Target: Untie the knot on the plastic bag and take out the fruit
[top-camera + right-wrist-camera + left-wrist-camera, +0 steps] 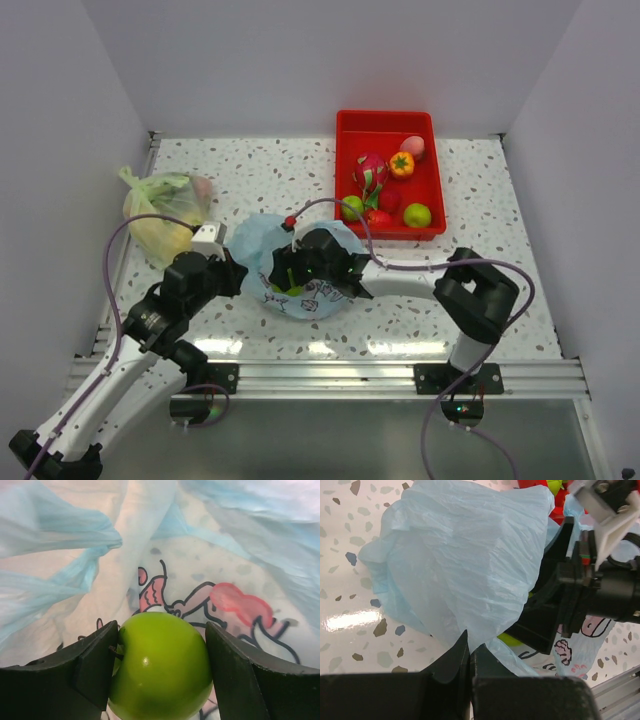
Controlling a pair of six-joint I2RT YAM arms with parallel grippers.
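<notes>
The robot's right gripper will next lift from the bag (258,238), move outward and lower the green fruit (160,670) onto the bottom of the red tray, which is bare beside the orange fruit.
The light blue plastic bag (258,238) lies mid-table with its mouth standing open; the knot is not in view. My left gripper (238,270) is shut on a fold of the bag's rim (460,555), its tips (469,647) pinching the thin film and holding it up. My right gripper (300,272) reaches inside the bag. Its two fingers (162,640) press against both sides of a round green fruit (160,670), which rests on the printed bag wall (235,595). The same fruit shows as a green patch (512,639) under the right wrist.
A red tray (345,150) at the back right holds a pink dragon fruit (370,172), an orange fruit (402,164), a peach (413,146), green ones (417,215) and red ones. A yellow-green bag (165,215) sits at the left edge.
</notes>
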